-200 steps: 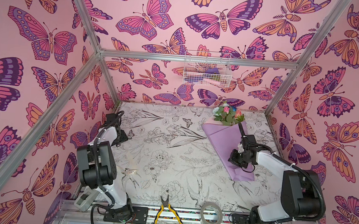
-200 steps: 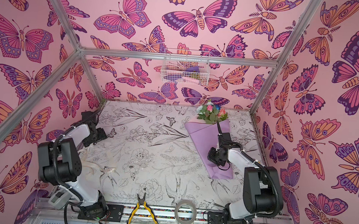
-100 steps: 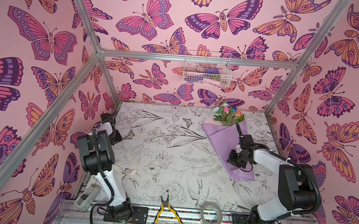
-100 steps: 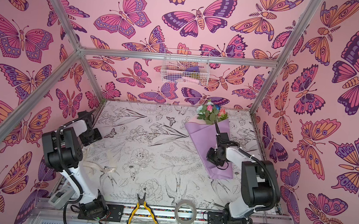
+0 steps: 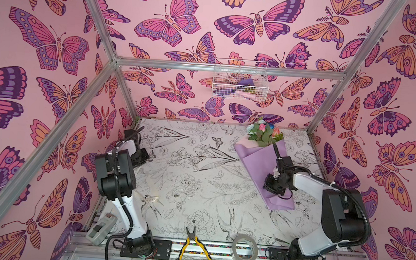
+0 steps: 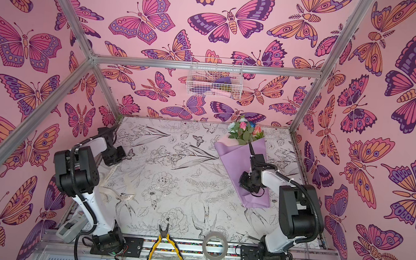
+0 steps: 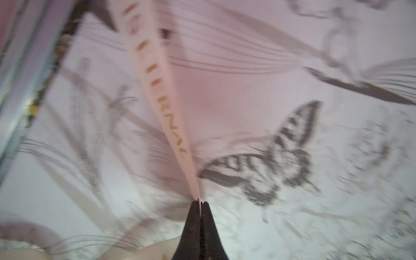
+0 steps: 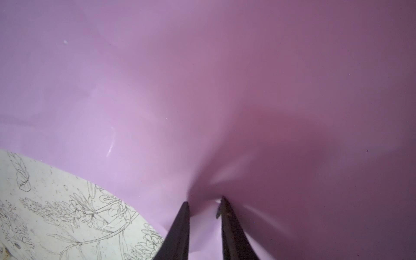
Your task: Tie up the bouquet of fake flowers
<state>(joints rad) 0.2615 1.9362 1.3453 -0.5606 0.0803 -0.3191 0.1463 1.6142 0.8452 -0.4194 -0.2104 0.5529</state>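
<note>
The bouquet lies untied, so the robot's left gripper needs to carry the cream printed ribbon (image 7: 157, 90) across the table to the paper edge beside the right gripper and let go of it there.
The bouquet (image 5: 255, 163) (image 6: 234, 160), a lilac paper cone, lies at the back right, narrow end toward the front. The fake flowers (image 5: 264, 133) (image 6: 244, 130) stick out of its wide end by the back wall. My right gripper (image 5: 272, 186) (image 8: 203, 202) is part open around a fold of the bouquet's lilac paper (image 8: 157, 101) near the narrow end. My left gripper (image 5: 141, 155) (image 6: 117, 156) (image 7: 200, 202) sits by the left wall, shut on the cream printed ribbon (image 7: 157, 90), which runs taut away from the tips. The left wrist view is blurred.
Yellow-handled pliers (image 5: 193, 240), a clear tape roll (image 5: 244, 249) and a grey tape dispenser (image 5: 102, 228) lie along the front rail. A wire basket (image 5: 239, 83) hangs on the back wall. The frame posts and patterned walls close in both sides.
My left gripper has closed onto the ribbon, and the left arm's elbow has moved toward the back. The right gripper stays on the bouquet paper, its elbow shifted a little.
</note>
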